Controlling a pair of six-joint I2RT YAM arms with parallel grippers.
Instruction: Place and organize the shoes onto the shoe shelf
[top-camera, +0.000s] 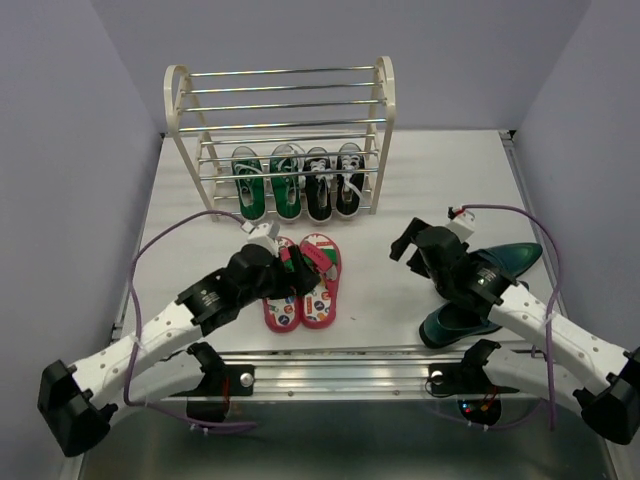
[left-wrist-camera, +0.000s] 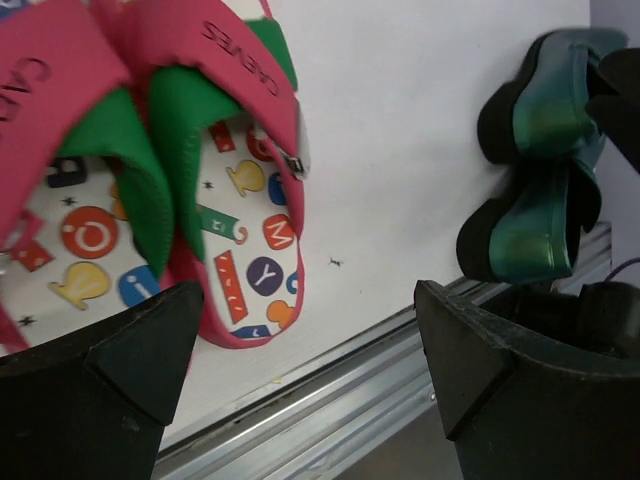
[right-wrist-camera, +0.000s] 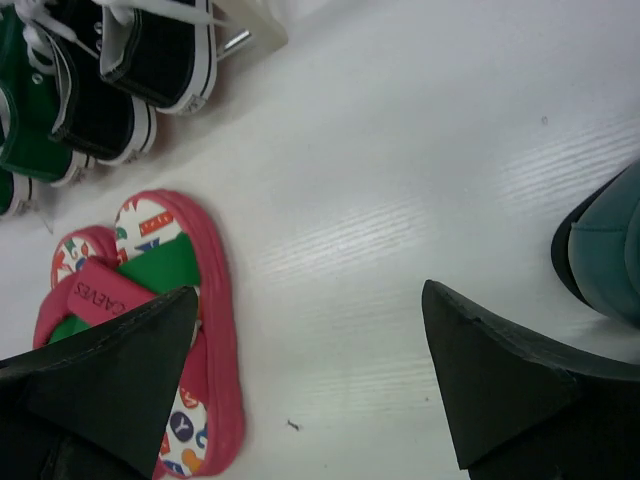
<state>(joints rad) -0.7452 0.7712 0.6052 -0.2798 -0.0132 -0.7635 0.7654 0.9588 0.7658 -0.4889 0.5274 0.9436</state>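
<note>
The pink strap's edge facing the loafers (left-wrist-camera: 286, 126) is still outside my left gripper's open fingers, so the gripper needs to shift and lower onto it next.
The shoe shelf (top-camera: 386, 90) stands at the back of the table. Green sneakers (top-camera: 265, 182) and black sneakers (top-camera: 334, 182) sit side by side on its lowest bars. The red-pink flip-flops (top-camera: 305, 290) lie together mid-table, with my left gripper (top-camera: 296, 268) hovering open just over their straps. In the left wrist view the flip-flops (left-wrist-camera: 150, 150) fill the upper left, and nothing sits between the open left gripper (left-wrist-camera: 310, 350). The teal loafers (top-camera: 500, 262) lie at the right, partly under my right arm. My right gripper (top-camera: 408, 245) is open above bare table, between flip-flop (right-wrist-camera: 205, 300) and loafer (right-wrist-camera: 605, 250).
The shelf's upper tiers hold nothing. A metal rail (top-camera: 330, 375) runs along the table's near edge, also seen as the rail (left-wrist-camera: 330, 400) under the left fingers. Purple cables loop off both arms. Grey walls close in left, right and behind.
</note>
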